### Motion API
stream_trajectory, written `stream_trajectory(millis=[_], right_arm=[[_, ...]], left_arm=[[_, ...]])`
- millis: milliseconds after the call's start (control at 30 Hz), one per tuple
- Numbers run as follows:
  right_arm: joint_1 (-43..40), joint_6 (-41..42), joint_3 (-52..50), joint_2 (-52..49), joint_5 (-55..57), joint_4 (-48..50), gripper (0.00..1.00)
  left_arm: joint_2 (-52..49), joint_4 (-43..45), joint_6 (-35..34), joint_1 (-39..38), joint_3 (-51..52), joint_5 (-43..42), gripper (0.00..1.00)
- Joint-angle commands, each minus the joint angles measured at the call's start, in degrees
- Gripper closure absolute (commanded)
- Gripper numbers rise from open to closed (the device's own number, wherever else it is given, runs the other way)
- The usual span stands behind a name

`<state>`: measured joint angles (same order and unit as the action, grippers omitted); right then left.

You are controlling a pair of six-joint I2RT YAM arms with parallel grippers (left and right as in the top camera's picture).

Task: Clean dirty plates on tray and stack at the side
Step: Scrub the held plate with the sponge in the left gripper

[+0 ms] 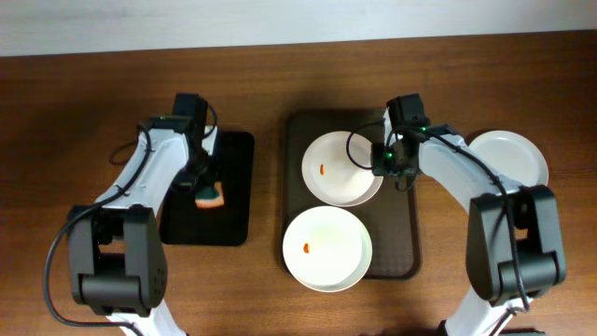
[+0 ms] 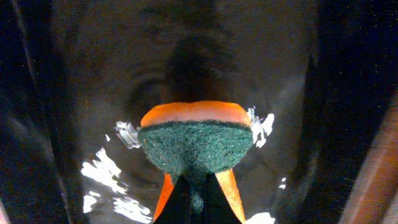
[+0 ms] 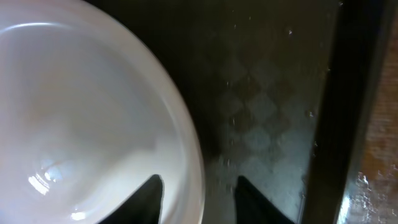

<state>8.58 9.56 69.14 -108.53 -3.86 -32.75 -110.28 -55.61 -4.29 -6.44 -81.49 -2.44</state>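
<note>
The far plate is dirty, so next I should move my left gripper across onto the far plate's smear point(image 1: 323, 170), wipe, then return to release the sponge point(image 1: 211, 197) in the black tray.
The brown tray point(image 1: 401, 233) holds two dirty plates, each with an orange-red smear: a far one point(image 1: 336, 173) and a near one point(image 1: 326, 247). My right gripper point(image 1: 384, 170) is open at the far plate's right rim. In the right wrist view its fingers point(image 3: 199, 186) straddle that rim point(image 3: 81, 112), one over the plate and one over the tray floor point(image 3: 267, 112). My left gripper point(image 1: 207, 182) is shut on an orange-and-green sponge point(image 1: 211, 197) over the black tray. In the left wrist view the fingers point(image 2: 198, 199) pinch the sponge point(image 2: 196, 143).
A third white plate point(image 1: 511, 157), with no smear visible, lies on the wooden table right of the brown tray. The smaller black tray point(image 1: 233, 159) lies left of it, with wet shiny patches point(image 2: 106, 174) on its floor.
</note>
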Motion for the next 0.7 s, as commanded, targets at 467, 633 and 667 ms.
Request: stream_trajectory(millis=[467, 633, 667], right_arm=[[0.0, 5.95, -0.35, -2.54, 1.53, -1.11, 0.96], [0.0, 5.95, -0.35, -2.54, 1.53, -1.73, 0.96], [0.0, 5.97, -0.35, -2.54, 1.53, -2.23, 0.96]], left_arm=[[-15.69, 26.21, -14.6, -27.65, -13.16, -14.1, 1.0], [-21.2, 23.91, -15.41, -26.97, -13.16, -11.41, 1.0], [-21.16, 20.44, -15.39, -25.97, -14.08, -6.62, 1.0]])
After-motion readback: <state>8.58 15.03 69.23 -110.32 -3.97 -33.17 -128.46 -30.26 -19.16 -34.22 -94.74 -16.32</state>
